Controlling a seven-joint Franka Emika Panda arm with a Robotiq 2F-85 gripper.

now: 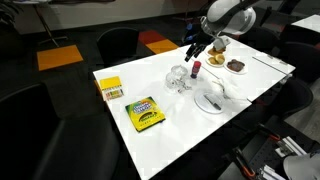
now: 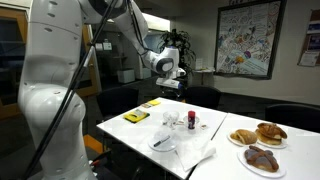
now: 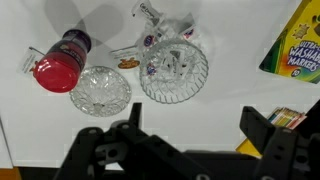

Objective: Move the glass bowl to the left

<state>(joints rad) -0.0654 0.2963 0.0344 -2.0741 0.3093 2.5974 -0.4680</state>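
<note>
The small dish crowds the side of the glass bowl opposite the crayon box. So my gripper should go down, open, with its fingers on both sides of the glass bowl's rim [image 1: 172, 77] [image 3: 205, 80] below it on the crayon box side.
The glass bowl [image 3: 173, 68] is a round cut-glass piece on the white table, near the top centre of the wrist view. A smaller clear glass dish [image 3: 100, 90] lies beside it. Both show as a clear cluster in both exterior views [image 1: 179, 79] [image 2: 174, 122]. My gripper [image 3: 195, 122] is open and empty, its two black fingers spread at the lower edge of the wrist view. It hangs in the air above the table, apart from the bowl, in both exterior views [image 1: 193, 50] [image 2: 172, 86].
A red-capped bottle [image 3: 60, 62] stands by the small dish. A crayon box [image 3: 300, 45] [image 1: 146, 113] and a yellow box [image 1: 110, 88] lie on the table. A white plate with cutlery [image 1: 210, 100] and pastry plates [image 2: 262, 158] sit nearby. Chairs surround the table.
</note>
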